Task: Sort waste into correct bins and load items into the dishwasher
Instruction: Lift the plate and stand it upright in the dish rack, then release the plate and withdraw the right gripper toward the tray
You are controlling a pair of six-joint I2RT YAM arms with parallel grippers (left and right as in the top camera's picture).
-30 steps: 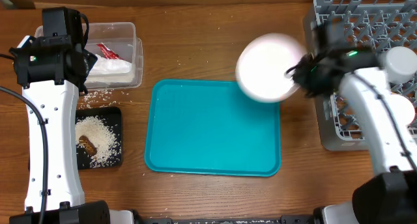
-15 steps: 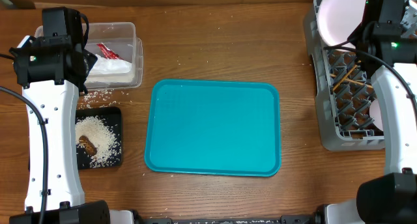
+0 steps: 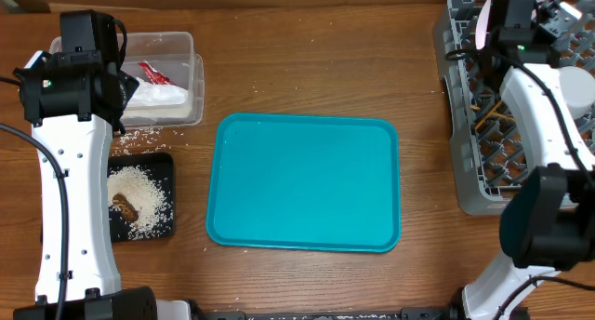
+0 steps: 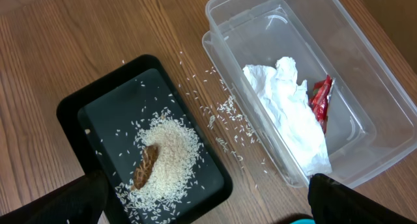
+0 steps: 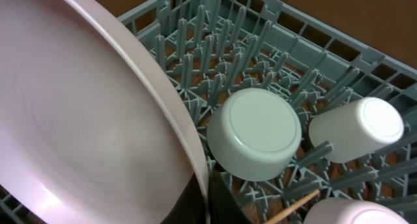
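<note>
My right gripper has the plate [image 5: 85, 126] and should next carry it down to stand on the rack [image 5: 195, 28] side nearest the teal tray, as the bowls fill its opposite side.
My right gripper [image 5: 207, 201] is shut on the rim of the pale pink plate [image 5: 85, 126] and holds it on edge over the grey dish rack [image 5: 195, 28], at the rack's far left in the overhead view [image 3: 465, 171]. Two white bowls [image 5: 254, 133] [image 5: 355, 129] lie upside down among the pegs, with a chopstick [image 5: 293, 208] beside them. My left gripper [image 4: 208, 208] is open and empty above the black tray [image 4: 104, 113], which holds rice [image 4: 166, 152] and a brown lump [image 4: 146, 167]. The napkin [image 4: 287, 113] and red wrapper [image 4: 320, 100] lie in the clear tub [image 4: 365, 100].
The teal tray [image 3: 302, 180] lies in the middle of the wooden table. Loose rice grains [image 4: 225, 113] are scattered on the table between the black tray and the tub. Another white rounded item [image 5: 345, 214] shows partly at the rack's near edge.
My right arm has carried the plate from above the teal tray's far right corner to the rack and turned it on edge. The left arm has not moved.
</note>
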